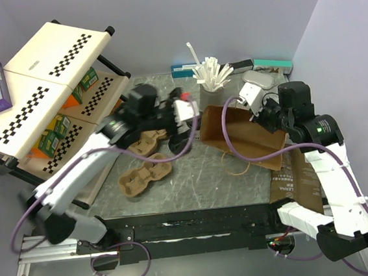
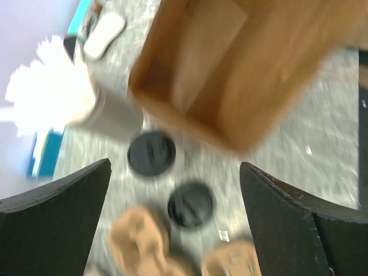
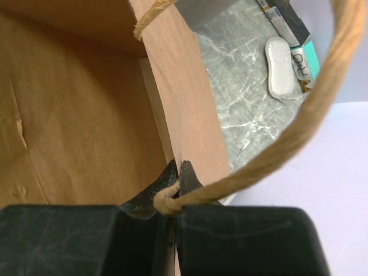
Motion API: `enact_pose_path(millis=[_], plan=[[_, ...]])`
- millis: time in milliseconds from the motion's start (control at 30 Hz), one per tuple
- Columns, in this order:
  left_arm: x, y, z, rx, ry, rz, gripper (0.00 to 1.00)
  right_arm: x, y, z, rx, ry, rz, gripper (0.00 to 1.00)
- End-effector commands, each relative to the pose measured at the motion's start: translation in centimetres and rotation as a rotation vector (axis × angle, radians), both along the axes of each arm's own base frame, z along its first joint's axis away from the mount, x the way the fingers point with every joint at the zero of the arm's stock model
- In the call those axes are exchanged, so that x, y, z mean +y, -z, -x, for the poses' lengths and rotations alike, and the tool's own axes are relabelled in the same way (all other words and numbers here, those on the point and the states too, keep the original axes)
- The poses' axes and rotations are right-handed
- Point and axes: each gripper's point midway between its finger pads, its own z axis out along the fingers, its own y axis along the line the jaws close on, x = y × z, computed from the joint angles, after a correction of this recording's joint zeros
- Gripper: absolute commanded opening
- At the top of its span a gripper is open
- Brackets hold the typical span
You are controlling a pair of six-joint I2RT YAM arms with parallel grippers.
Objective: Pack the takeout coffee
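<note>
The left gripper moves back and down onto the narrow middle of the near pulp carrier next, because that middle is slimmer than the carrier's ends.
A brown paper bag (image 1: 246, 138) stands upright on the grey table, mouth facing up. My right gripper (image 3: 180, 172) is shut on the bag's (image 3: 75, 115) rim beside the knot of its twine handle (image 3: 299, 126), and sits at the bag's far right corner (image 1: 260, 111). Wide open with nothing between its fingers, my left gripper (image 2: 175, 167) hovers just left of the bag's mouth (image 1: 185, 115). Two round black lids (image 2: 151, 153) (image 2: 190, 204) lie on the table under it, to the left of the bag (image 2: 241, 75). The takeout coffee's white cup is out of view.
A dark grey cup of white sticks (image 1: 211, 77) stands behind the bag's mouth. Two brown pulp carriers (image 1: 145, 174) (image 1: 152, 141) lie left of the bag. A checkered shelf rack (image 1: 43, 99) fills the left side. Flat boxes (image 1: 184, 68) line the back edge.
</note>
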Motion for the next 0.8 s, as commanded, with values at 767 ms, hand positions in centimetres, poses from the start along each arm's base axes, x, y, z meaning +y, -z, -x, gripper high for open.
enact_pose_path(millis=[767], plan=[[19.5,21.4,2.7,0.578,-0.58,-0.582,0.66,0.4,-2.9,-1.0,-0.057,0.091,-0.131,0.0]])
